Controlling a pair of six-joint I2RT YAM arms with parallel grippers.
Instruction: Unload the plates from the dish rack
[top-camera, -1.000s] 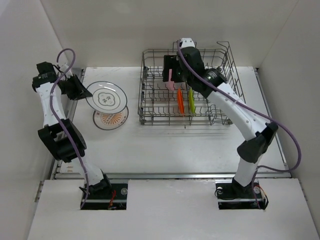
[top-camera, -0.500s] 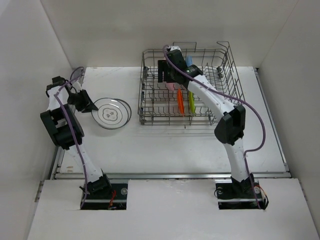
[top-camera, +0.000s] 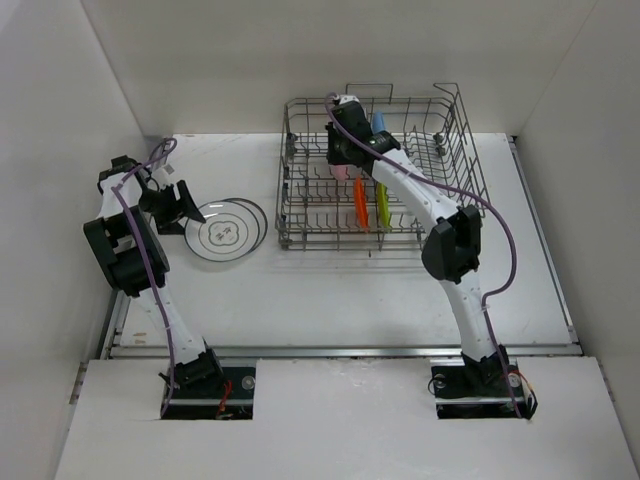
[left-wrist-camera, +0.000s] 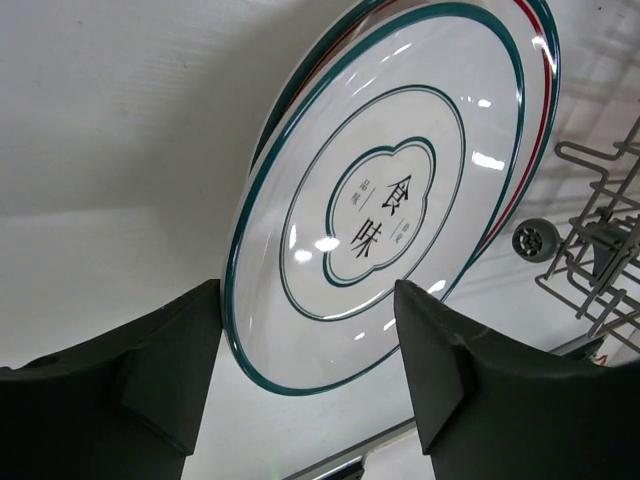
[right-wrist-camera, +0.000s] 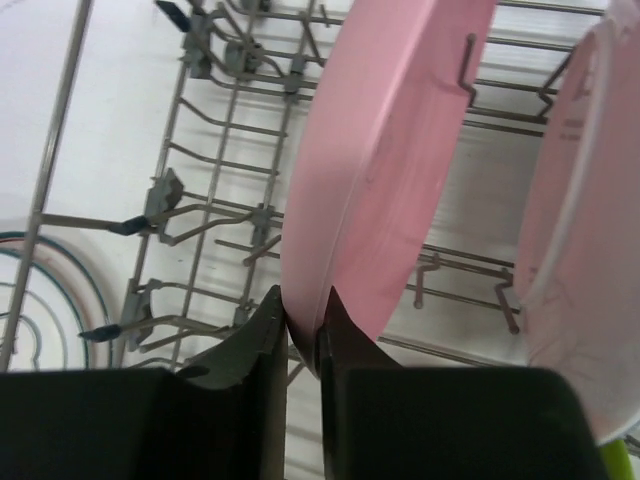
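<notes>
I will next lift the pink plate (right-wrist-camera: 390, 150) past the tines with my right gripper, bring it back, lower and release it, since bare tabletop before the rack lies below and back.
The dish rack (top-camera: 380, 170) stands at the back of the table and holds upright plates: pink (top-camera: 342, 172), white, orange (top-camera: 360, 203), lime green (top-camera: 382, 203) and light blue (top-camera: 378, 123). My right gripper (top-camera: 344, 158) reaches into the rack from above. In the right wrist view it (right-wrist-camera: 302, 325) is shut on the rim of the pink plate (right-wrist-camera: 390, 150). A white plate with a dark green rim (top-camera: 228, 233) lies flat on another patterned plate left of the rack. My left gripper (top-camera: 185, 205) is open just left of it. In the left wrist view that gripper (left-wrist-camera: 310, 340) spans the near rim of the plate (left-wrist-camera: 390, 200) without touching it.
A white plate (right-wrist-camera: 585, 250) stands right beside the held plate in the rack. Upright wire tines (right-wrist-camera: 200, 200) surround it. A red-lined plate edge (left-wrist-camera: 545, 60) shows under the green-rimmed one. White walls close in on the left, back and right.
My left gripper lowered the green-rimmed plate onto the patterned plate, opened and let it go. My right gripper closed on the pink plate's rim in the rack.
</notes>
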